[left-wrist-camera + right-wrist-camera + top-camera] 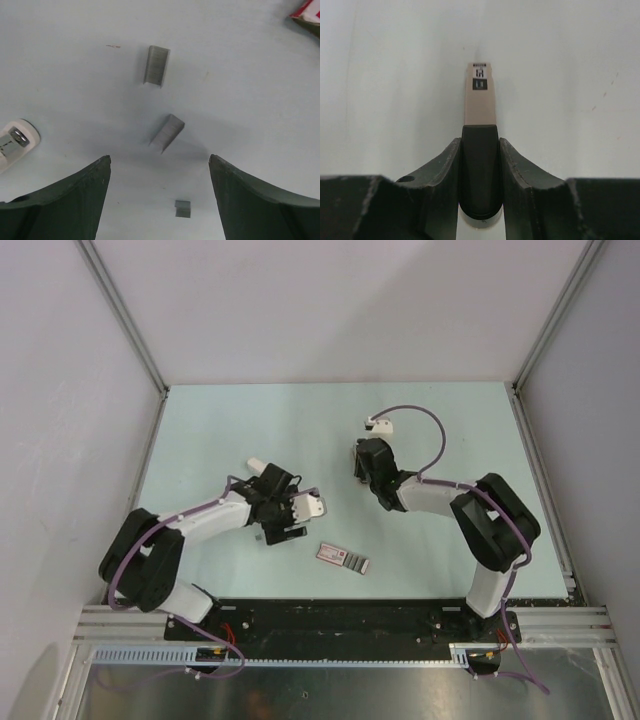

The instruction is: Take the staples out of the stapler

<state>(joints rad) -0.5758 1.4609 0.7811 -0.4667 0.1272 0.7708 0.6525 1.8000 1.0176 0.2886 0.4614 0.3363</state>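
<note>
The right gripper lowers the stapler (480,100) onto the bare tabletop beneath it next and opens to release it, since the staples already lie loose outside the stapler.
My right gripper (480,145) is shut on the stapler (480,100), a slim beige bar with a black end and a small label at its far tip. In the top view this gripper (361,456) covers the stapler. My left gripper (160,200) is open, low over the table, holding nothing. The staples lie loose on the table as three grey strips: one (156,66) far ahead, one (167,132) just beyond the fingertips, and a tiny one (183,208) between the fingers. In the top view the left gripper (281,530) is left of centre.
A flat pink-and-grey packet (343,557) lies near the front, right of the left gripper; its corner shows in the left wrist view (307,12). A white rounded piece with a metal nut (15,142) sits left of the left fingers. Walls enclose the table.
</note>
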